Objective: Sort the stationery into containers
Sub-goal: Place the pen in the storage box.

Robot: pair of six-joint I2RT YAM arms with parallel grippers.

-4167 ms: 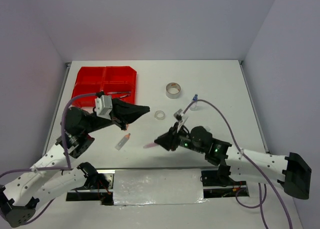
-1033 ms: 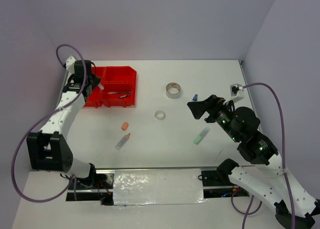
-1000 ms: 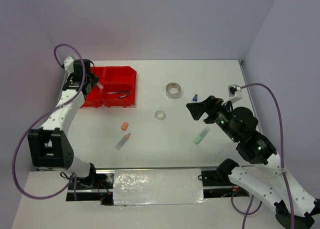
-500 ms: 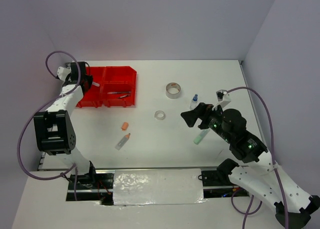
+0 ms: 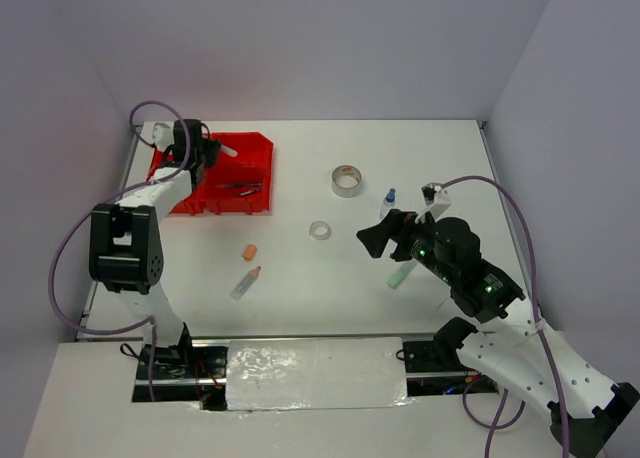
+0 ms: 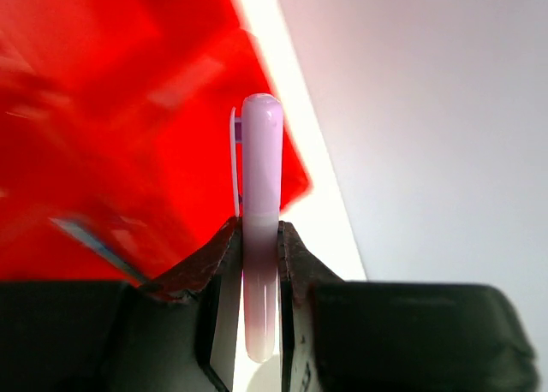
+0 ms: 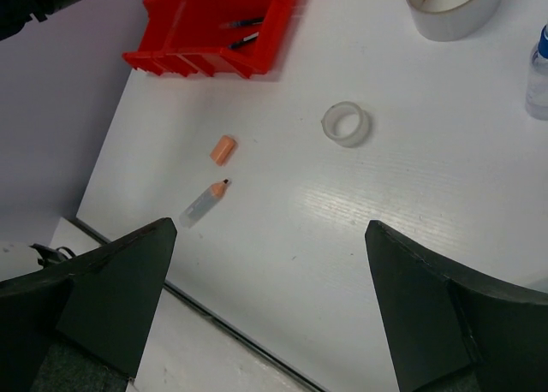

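Note:
The tray's back section (image 6: 210,144) looks clear, so I need to move my left gripper toward the right in the top view, lower it there and release the pink marker (image 6: 261,187).
My left gripper (image 5: 207,150) is shut on a pink marker (image 6: 261,187) and holds it over the back of the red tray (image 5: 252,154), which takes up the left part of the left wrist view (image 6: 128,109). Two dark pens (image 5: 238,187) lie in a tray compartment. My right gripper (image 5: 374,238) hangs open and empty above the table's middle (image 7: 267,229). A green marker (image 5: 402,274) lies beside it. On the table are a grey tape roll (image 5: 347,179), a clear tape ring (image 5: 320,230), a blue-capped bottle (image 5: 388,202), an orange piece (image 5: 249,252) and an orange-tipped marker (image 5: 245,282).
The right wrist view shows the tray (image 7: 193,62) at far left, the tape ring (image 7: 347,123), the orange piece (image 7: 223,149) and the orange-tipped marker (image 7: 204,202), with the table's near edge (image 7: 214,323) below. White walls close in the table.
The left gripper has shifted right along the tray's back with the pink marker still held. The right gripper has moved left and lower, towards the table's middle.

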